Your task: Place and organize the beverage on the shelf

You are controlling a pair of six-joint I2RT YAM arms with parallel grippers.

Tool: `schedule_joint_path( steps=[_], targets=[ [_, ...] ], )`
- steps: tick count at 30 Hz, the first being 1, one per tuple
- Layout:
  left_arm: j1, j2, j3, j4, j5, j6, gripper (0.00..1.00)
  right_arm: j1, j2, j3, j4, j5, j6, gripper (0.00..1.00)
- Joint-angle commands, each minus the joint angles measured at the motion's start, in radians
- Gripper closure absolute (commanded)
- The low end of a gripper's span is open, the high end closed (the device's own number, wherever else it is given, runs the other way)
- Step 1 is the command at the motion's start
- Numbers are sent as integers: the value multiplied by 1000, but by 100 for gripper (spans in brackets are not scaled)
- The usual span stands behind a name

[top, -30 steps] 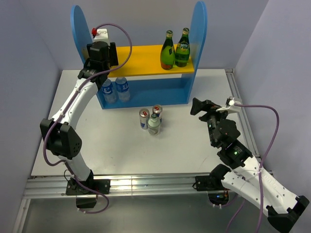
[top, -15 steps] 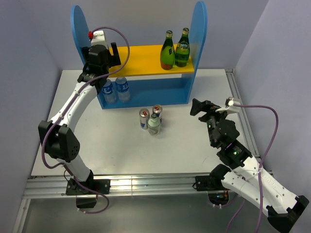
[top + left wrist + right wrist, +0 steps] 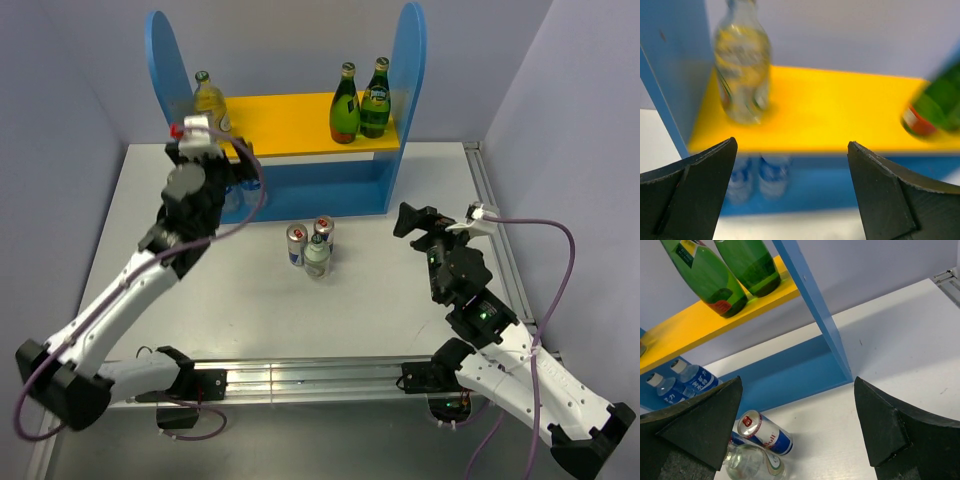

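Note:
I will next move my left gripper back, across and down to the can-free near side of the clear glass bottle [image 3: 317,257], which is below and to its right in the top view.
The shelf [image 3: 414,60] has blue side panels, a yellow upper board [image 3: 290,125] and a blue base. A clear yellowish bottle [image 3: 208,100] stands at the board's left end, and two green bottles [image 3: 346,105] stand at its right end. Two small water bottles [image 3: 690,380] stand on the base. Two cans [image 3: 297,244] and a clear glass bottle [image 3: 317,257] stand together on the table in front of the shelf. My left gripper [image 3: 235,162] is open and empty, just in front of the shelf's left part; its wrist view shows the yellowish bottle [image 3: 742,75] ahead. My right gripper [image 3: 415,222] is open and empty, right of the cans.
The white table [image 3: 400,310] ends in a metal rail at the near side, with a rail along the right edge [image 3: 490,200]. Grey walls close in behind and beside the shelf. My left arm reaches across the table's left half.
My left gripper has drawn back and up from the upper board, leaving the yellowish bottle standing at its left end. The right arm has not moved.

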Motion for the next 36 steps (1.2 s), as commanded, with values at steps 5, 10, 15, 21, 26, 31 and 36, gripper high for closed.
schedule_joint_path(
  steps=[5, 10, 15, 21, 26, 31, 36],
  targets=[
    [-211, -306, -333, 72, 21, -72, 10, 5, -47, -54, 75, 122, 68, 0],
    [-369, -351, -463, 52, 79, -159, 7, 5, -40, -59, 86, 106, 72, 0],
    [-466, -279, -641, 123, 102, -289, 1, 7, 28, -5, 20, 110, 74, 0],
    [-610, -122, -759, 371, -65, -375, 1, 7, 13, -22, 38, 104, 65, 0],
    [-638, 135, -706, 511, -144, -374, 7, 5, 20, -19, 31, 110, 63, 0],
    [-655, 365, -609, 597, -286, -354, 7, 5, 17, -22, 31, 105, 65, 0],
    [-656, 490, -525, 697, -352, -287, 5, 5, 17, -28, 38, 102, 65, 0]
  ],
)
